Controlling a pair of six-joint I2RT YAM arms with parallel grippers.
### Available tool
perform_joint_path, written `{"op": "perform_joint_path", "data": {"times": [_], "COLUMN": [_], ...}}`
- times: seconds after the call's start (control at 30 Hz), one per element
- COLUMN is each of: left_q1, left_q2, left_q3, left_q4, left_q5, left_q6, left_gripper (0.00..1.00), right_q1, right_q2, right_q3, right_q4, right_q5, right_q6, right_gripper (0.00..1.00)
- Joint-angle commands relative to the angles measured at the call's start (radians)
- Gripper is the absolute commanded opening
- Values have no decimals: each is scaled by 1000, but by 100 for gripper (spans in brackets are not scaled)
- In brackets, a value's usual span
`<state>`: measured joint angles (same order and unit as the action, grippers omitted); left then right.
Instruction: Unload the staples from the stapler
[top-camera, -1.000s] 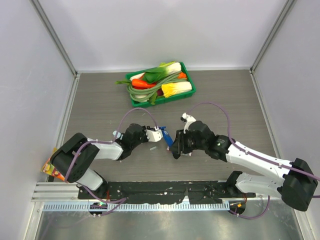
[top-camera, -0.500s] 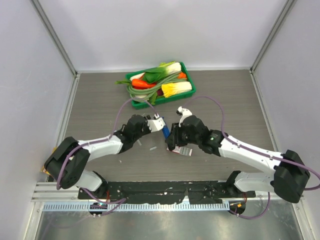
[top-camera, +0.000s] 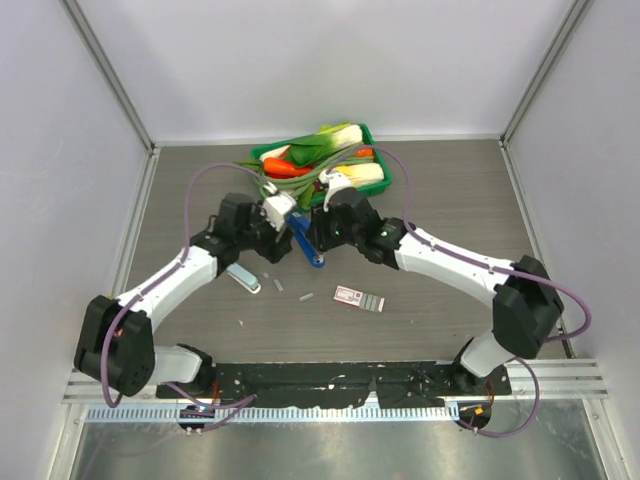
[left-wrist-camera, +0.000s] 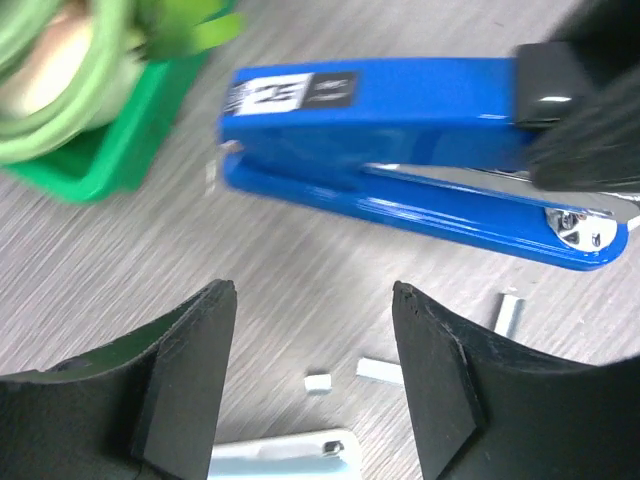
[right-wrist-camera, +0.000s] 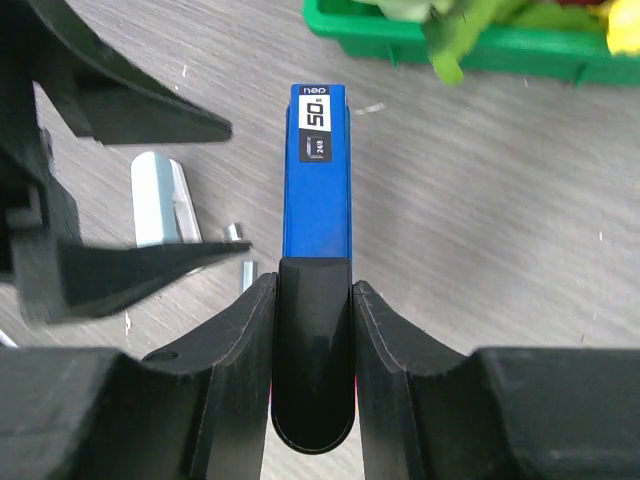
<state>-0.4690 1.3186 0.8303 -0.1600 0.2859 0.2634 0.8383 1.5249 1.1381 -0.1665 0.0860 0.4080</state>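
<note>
I will next lower the raised stapler with my right gripper to the left in the top view, onto the bare table beside the staples, and let go of it.
The dark blue stapler (top-camera: 309, 251) lies lengthwise ahead of my right gripper (right-wrist-camera: 313, 292), which is shut on its black rear end (right-wrist-camera: 313, 350). Its blue top with a white label points away toward the green tray. My left gripper (left-wrist-camera: 315, 300) is open and empty, just beside the stapler (left-wrist-camera: 400, 150); its jaws stand wide apart over the table. Short silvery staples pieces (left-wrist-camera: 378, 370) lie on the table between and near the left fingers, with more beside the stapler (right-wrist-camera: 247, 272). In the top view the two grippers (top-camera: 285, 222) (top-camera: 314, 234) meet at the stapler.
A green tray (top-camera: 378, 160) of toy vegetables stands just behind the grippers. A pale blue-and-white oblong object (top-camera: 243, 278) lies left of the staples. A flat red-and-white carton (top-camera: 358, 298) lies nearer the front. Grey walls enclose the table.
Both arms have moved back toward the green tray, the stapler going with the right gripper. The carton and loose staple pieces are left behind in the open on the table.
</note>
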Motion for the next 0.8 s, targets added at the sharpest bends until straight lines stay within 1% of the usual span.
{"op": "perform_joint_path", "data": {"times": [0.0, 0.13, 0.17, 0.2, 0.33, 0.37, 0.5, 0.63, 0.77], "left_q1": [195, 225, 231, 249, 331, 340, 346, 346, 346], "left_q2": [-50, -93, -111, -117, -127, -127, -131, -122, -144], "left_q3": [58, 26, 23, 17, 26, 29, 20, 16, -14], "left_q4": [-73, -108, -131, -144, -203, -232, -262, -285, -242], "left_q5": [214, 233, 243, 257, 373, 392, 420, 446, 441], "left_q6": [-150, -127, -127, -127, -136, -113, -87, -53, -58], "left_gripper": [68, 71, 71, 72, 73, 73, 75, 75, 74], "right_q1": [-1, -1, 1, 1, 22, 28, 50, 61, 73], "right_q2": [79, 159, 187, 199, 268, 280, 355, 392, 423], "right_q3": [175, 209, 213, 218, 261, 281, 327, 354, 361], "right_q4": [22, -8, -4, 1, -20, -24, -24, 1, 27], "right_q5": [-49, -72, -112, -120, -129, -124, -109, -98, -91], "right_q6": [-141, -201, -213, -218, -268, -282, -331, -360, -376], "right_gripper": [1, 1, 1, 1, 1, 1, 1, 1, 1]}}
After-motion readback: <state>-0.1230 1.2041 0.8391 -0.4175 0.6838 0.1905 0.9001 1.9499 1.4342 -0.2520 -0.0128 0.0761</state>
